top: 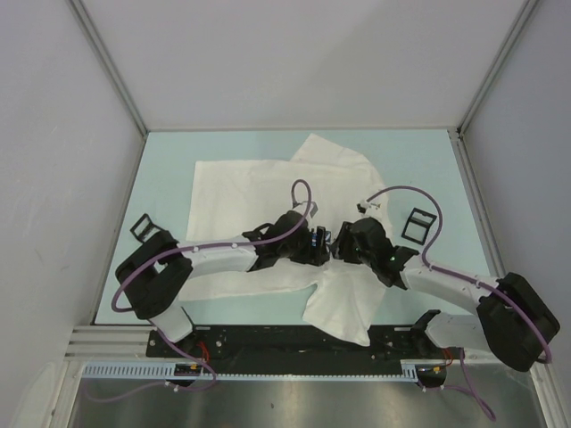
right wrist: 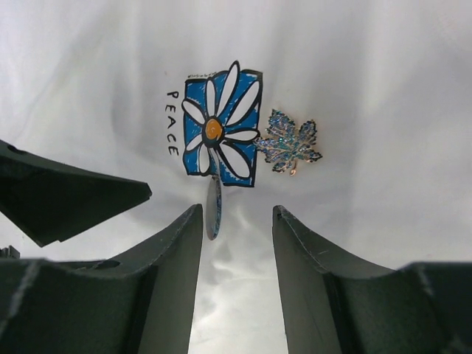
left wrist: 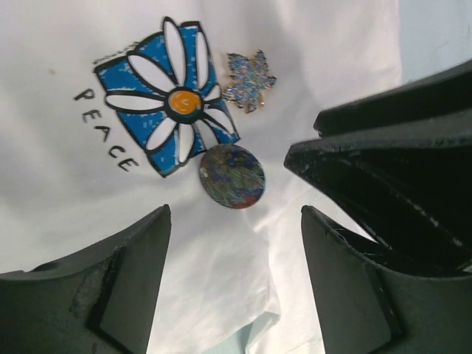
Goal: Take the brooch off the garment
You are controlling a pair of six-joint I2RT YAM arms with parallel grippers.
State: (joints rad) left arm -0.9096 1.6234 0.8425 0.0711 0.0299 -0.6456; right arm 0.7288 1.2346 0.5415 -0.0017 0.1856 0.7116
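My left gripper moves down to the round disc (top: 332,253) (left wrist: 240,209) by the daisy print next, since the open fingers hover just short of it.
The garment (top: 234,192), a white T-shirt, lies spread on the table, and both grippers meet over its chest. The brooch (left wrist: 232,177) is a small dark round pin just below the blue-and-white flower print (left wrist: 171,99). My left gripper (left wrist: 236,247) is open, its fingers (left wrist: 136,284) apart over bare white cloth just short of the brooch. In the right wrist view the brooch (right wrist: 214,210) shows edge-on, right by the tip of the left finger (right wrist: 181,251) of my right gripper (right wrist: 237,221). That gripper stands open, its other finger well clear of the pin.
A glittery leaf-shaped pin (left wrist: 249,80) sits on the shirt beside the flower print. The right gripper's black fingers (left wrist: 391,169) crowd the right of the left wrist view. Small square black frames lie on the table at the left (top: 144,226) and right (top: 419,223).
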